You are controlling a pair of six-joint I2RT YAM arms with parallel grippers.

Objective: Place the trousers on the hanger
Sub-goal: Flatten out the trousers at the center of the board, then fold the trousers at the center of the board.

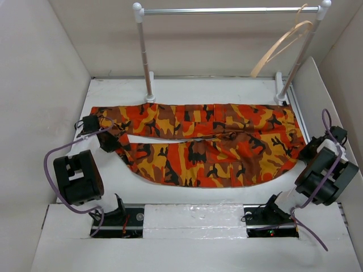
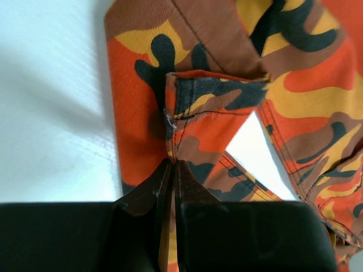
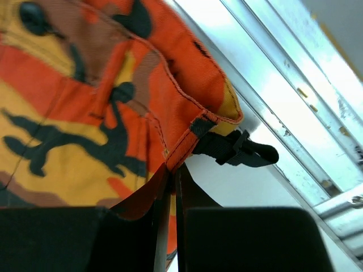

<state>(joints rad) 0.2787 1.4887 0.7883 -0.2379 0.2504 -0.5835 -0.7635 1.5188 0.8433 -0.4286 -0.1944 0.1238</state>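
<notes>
The far waist corner point(image 1: 288, 111) lies outward of my right gripper, beside the post's white foot. I should move my right gripper outward next and let go of the trousers' waist end over that corner.
The camouflage trousers point(image 1: 210, 144) lie flat across the table, legs pointing left, waist at the right. My left gripper point(image 1: 108, 141) is shut on the cuff end of a leg point(image 2: 187, 113); its jaws pinch the cloth. My right gripper point(image 1: 309, 150) is shut on the waistband edge point(image 3: 187, 141), beside a black strap with a buckle point(image 3: 238, 150). The pale wooden hanger point(image 1: 283, 42) hangs tilted from the right end of the rail point(image 1: 227, 10), far from both grippers.
The metal clothes rail stands on two white posts point(image 1: 144, 62) at the back of the table point(image 1: 113, 90). White walls close in left, right and back. A metal track point(image 3: 272, 68) runs along the table's right edge.
</notes>
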